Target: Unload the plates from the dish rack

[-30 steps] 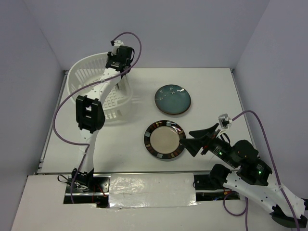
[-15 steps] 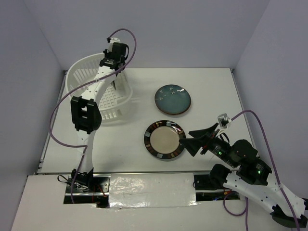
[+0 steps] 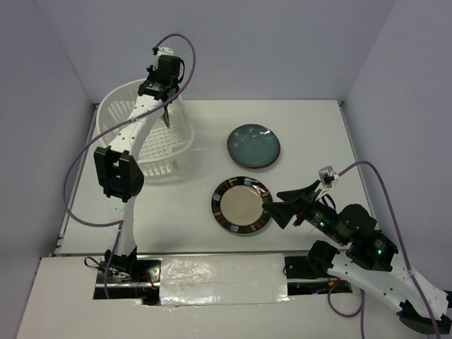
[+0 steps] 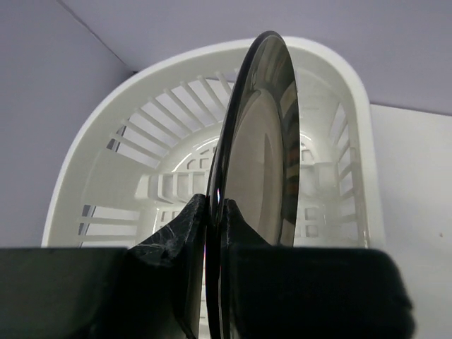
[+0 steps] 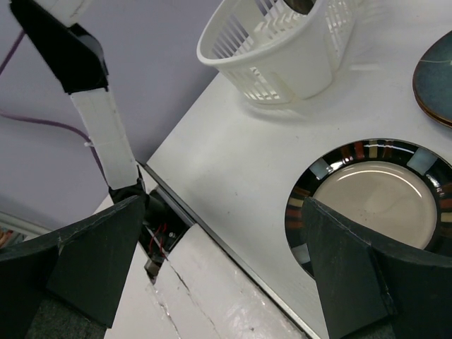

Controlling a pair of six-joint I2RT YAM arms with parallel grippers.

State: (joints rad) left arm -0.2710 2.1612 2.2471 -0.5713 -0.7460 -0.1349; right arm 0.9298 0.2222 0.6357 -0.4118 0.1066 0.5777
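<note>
Next, my left gripper swings back over the matching beige plate (image 3: pixel 241 205), lowers and releases mine there. That plate lies below my left gripper, to its right in the top view.
My left gripper (image 3: pixel 165 107) hangs over the white dish rack (image 3: pixel 107 120), shut on the upper rim of a dark-rimmed plate (image 3: pixel 167 117) that stands on edge. In the left wrist view this plate (image 4: pixel 258 141) hangs upright between my fingertips (image 4: pixel 198 219), above the rack's slotted wall (image 4: pixel 141 134). A teal plate (image 3: pixel 253 145) and a beige plate with a wide dark rim (image 3: pixel 241 205) lie flat on the table. My right gripper (image 3: pixel 272 200) is open, just right of the beige plate (image 5: pixel 374 198), with nothing between its fingers (image 5: pixel 92 261).
The rack (image 5: pixel 268 63) stands at the table's back left, by the left wall. The teal plate (image 5: pixel 438 78) lies right of it. The table's near edge (image 5: pixel 212 233) and the left arm's link (image 5: pixel 95 113) show in the right wrist view.
My left gripper has risen and shifted back and left over the rack, carrying the upright plate with it. The right arm has stayed where it was.
</note>
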